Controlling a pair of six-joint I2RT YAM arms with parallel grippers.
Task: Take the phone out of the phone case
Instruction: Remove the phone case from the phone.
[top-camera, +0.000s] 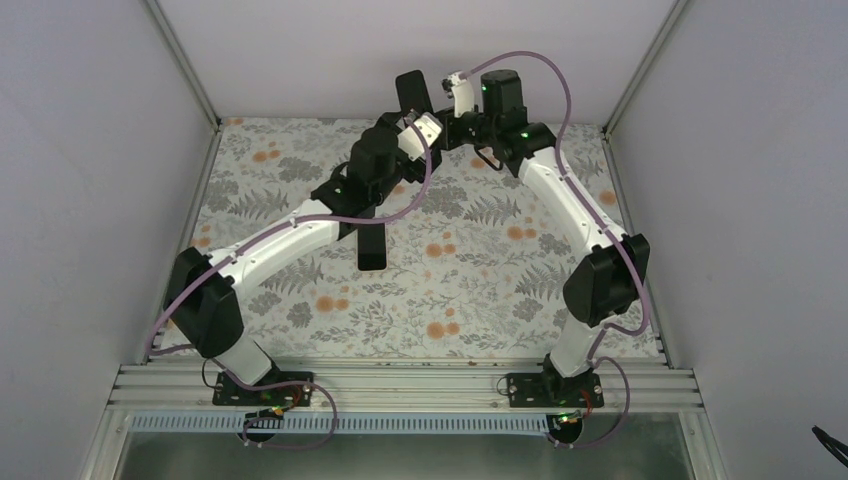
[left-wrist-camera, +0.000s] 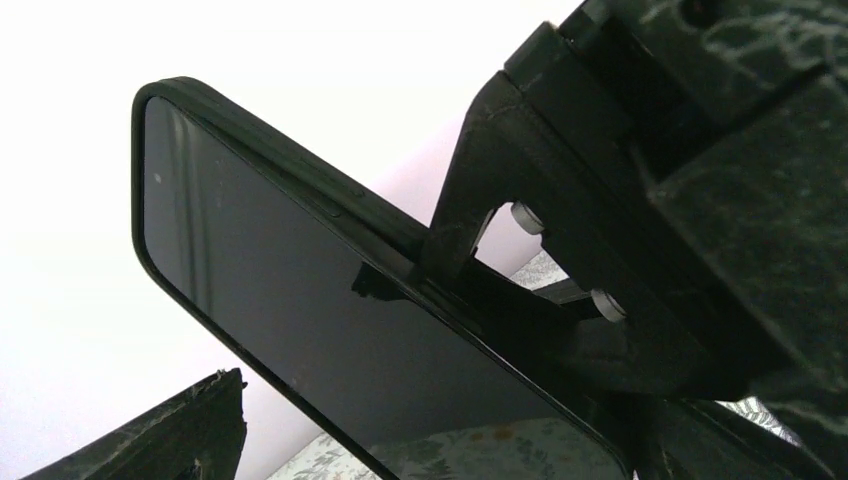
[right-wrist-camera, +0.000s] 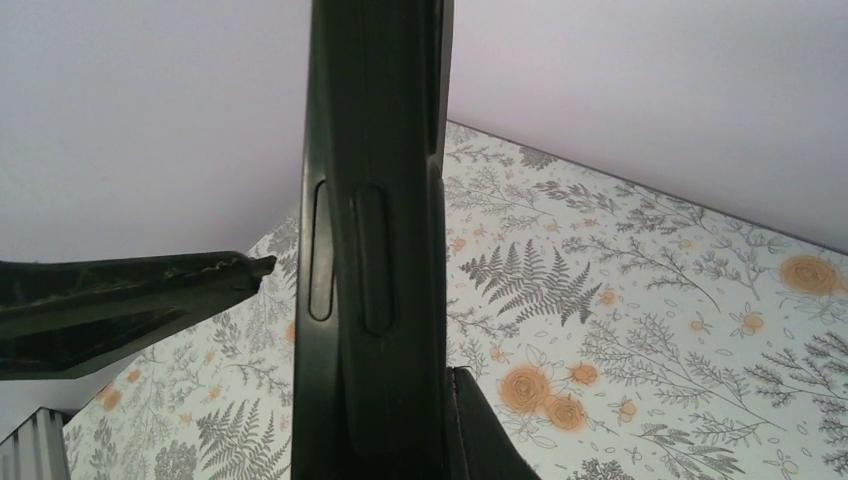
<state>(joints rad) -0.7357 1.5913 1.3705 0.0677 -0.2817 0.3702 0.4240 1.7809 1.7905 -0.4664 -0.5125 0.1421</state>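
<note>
Once the phone is out, the right gripper needs to lower back toward the base and let go of the phone case on the bare floral mat well to the right of where the gripper is now, clear of the black rectangle.
The black phone in its black case (top-camera: 412, 92) is held up in the air near the back wall. In the left wrist view its dark screen (left-wrist-camera: 300, 300) faces the camera inside a thick rim. My right gripper (top-camera: 442, 100) is shut on its long edge; one of its fingers (left-wrist-camera: 470, 200) clamps the rim. In the right wrist view the phone (right-wrist-camera: 370, 200) stands edge-on, showing two layers with side buttons, and a finger (right-wrist-camera: 485, 435) presses its right side. My left gripper (top-camera: 418, 120) sits open near the phone.
A flat black rectangle (top-camera: 372, 245) shows under the left arm over the floral mat (top-camera: 480, 270); I cannot tell what it is. Grey walls close in at the back and both sides. A black fingertip (right-wrist-camera: 200, 285) reaches in from the left, just short of the phone.
</note>
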